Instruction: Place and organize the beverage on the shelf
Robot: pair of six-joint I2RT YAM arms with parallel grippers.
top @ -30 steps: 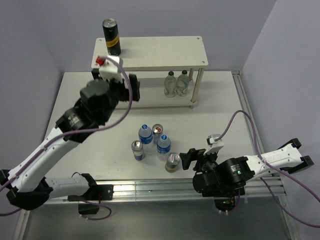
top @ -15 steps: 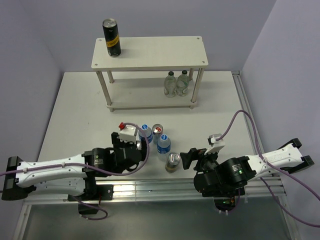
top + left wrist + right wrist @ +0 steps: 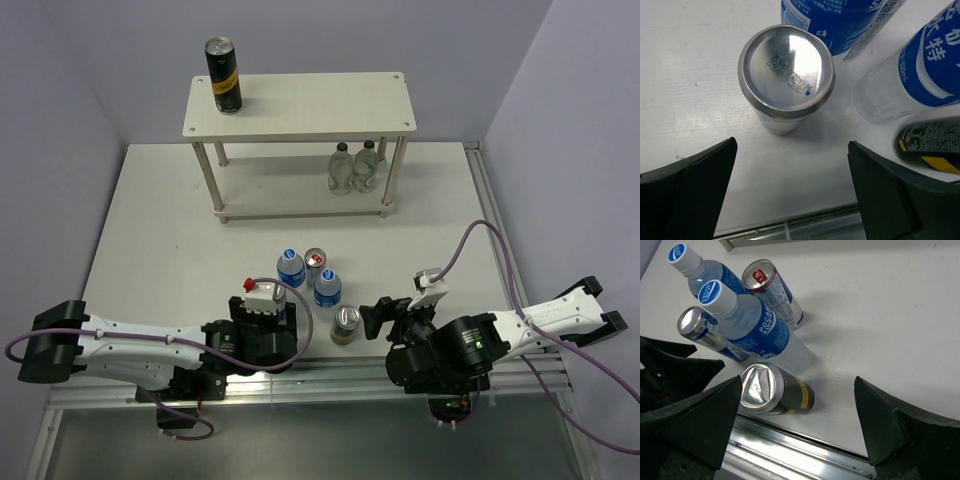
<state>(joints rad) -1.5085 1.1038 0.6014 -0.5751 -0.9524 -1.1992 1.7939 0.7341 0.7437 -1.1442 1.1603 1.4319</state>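
The silver-topped slim can point(image 3: 786, 70) stands outward of the open fingers and a little lower, so next my left gripper will come outward and down to straddle it.
The cream shelf point(image 3: 300, 100) stands at the back, with one black-and-gold can point(image 3: 223, 75) on its top board and two clear bottles point(image 3: 353, 167) on the lower board. On the table stand two blue-label bottles point(image 3: 291, 267) point(image 3: 327, 288), a red-topped slim can point(image 3: 316, 259) and a second black-and-gold can point(image 3: 346, 323). My left gripper point(image 3: 272, 322) is open and hides a silver-topped slim can point(image 3: 786, 70), which stands just ahead of its open fingers point(image 3: 791, 145). My right gripper point(image 3: 378, 318) is open and empty. The black-and-gold can point(image 3: 775, 389) stands beyond its fingers point(image 3: 799, 382), close to the left one.
The metal rail point(image 3: 320, 372) of the table's near edge runs just below both grippers. In the left wrist view a blue-label bottle point(image 3: 920, 75) and the black-and-gold can point(image 3: 930, 150) stand close on the right. Purple walls close in the back and the sides.
My left arm has swung from the shelf's left end down to the near table edge and now sits low in front of the silver-topped can. The right arm has not moved.
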